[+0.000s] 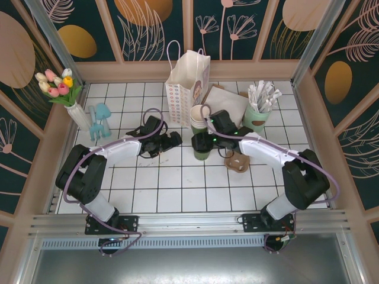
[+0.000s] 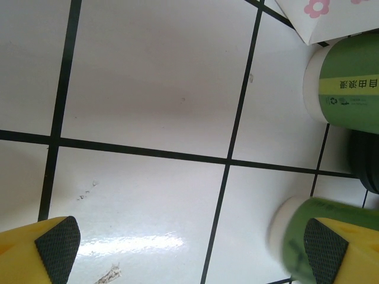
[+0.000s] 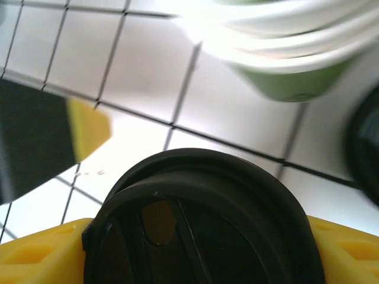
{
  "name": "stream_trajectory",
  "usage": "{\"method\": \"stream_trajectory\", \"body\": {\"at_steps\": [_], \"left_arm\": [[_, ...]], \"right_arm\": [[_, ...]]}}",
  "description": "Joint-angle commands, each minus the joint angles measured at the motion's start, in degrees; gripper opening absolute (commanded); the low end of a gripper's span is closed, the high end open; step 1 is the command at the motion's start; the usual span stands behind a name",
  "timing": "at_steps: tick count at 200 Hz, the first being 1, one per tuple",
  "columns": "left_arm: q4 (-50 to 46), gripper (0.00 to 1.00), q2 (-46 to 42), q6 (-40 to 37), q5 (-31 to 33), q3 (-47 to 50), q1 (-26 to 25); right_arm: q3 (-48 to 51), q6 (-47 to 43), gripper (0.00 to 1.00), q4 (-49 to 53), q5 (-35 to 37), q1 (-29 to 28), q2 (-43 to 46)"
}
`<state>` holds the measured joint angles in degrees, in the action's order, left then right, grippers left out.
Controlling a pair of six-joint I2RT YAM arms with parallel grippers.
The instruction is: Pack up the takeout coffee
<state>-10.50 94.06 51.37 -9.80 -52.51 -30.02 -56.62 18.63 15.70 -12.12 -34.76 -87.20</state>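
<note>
The robot's right gripper will next carry the coffee (image 1: 201,147) outward past the stacked green cups and into the gap by the other black lid to let go of it, because bare tile shows there.
The takeout coffee (image 1: 201,147), a dark green cup with a black lid, is held in the air above the white tiles in front of the paper bag (image 1: 186,77). My right gripper (image 1: 208,141) reaches it from the right. In the right wrist view the black lid (image 3: 201,225) sits between my yellow fingers (image 3: 41,254), which press against both its sides. My left gripper (image 1: 172,141) hovers just left of the cup, open and holding nothing. From the left wrist, the cup's green side (image 2: 293,234) shows behind the right fingertip (image 2: 325,245), and bare tile lies between the pads of the left gripper (image 2: 189,254).
A stack of green cups (image 1: 200,115) stands right behind the coffee, near the bag. A pale mint cup of white sticks (image 1: 259,112) is at the back right, a brown cardboard piece (image 1: 237,161) by the right arm, and a vase of tulips (image 1: 74,106) at left.
</note>
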Motion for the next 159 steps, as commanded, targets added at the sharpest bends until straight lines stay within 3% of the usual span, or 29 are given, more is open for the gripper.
{"method": "stream_trajectory", "body": {"at_steps": [1, 77, 159], "left_arm": [[-0.36, 0.98, -1.5, 0.48, 1.27, -1.15, -0.32], [-0.4, 0.99, -2.63, 0.93, 1.67, -0.69, -0.29], [-0.75, 0.99, -2.83, 0.36, 1.43, -0.66, -0.35]], "right_arm": [[1.9, 0.85, 0.72, 2.85, -0.02, 4.85, 2.61], [0.2, 3.16, 0.71, -2.08, 4.69, 15.67, -1.58], [-6.73, 3.11, 0.71, -5.81, 6.85, 18.24, -9.53]]}}
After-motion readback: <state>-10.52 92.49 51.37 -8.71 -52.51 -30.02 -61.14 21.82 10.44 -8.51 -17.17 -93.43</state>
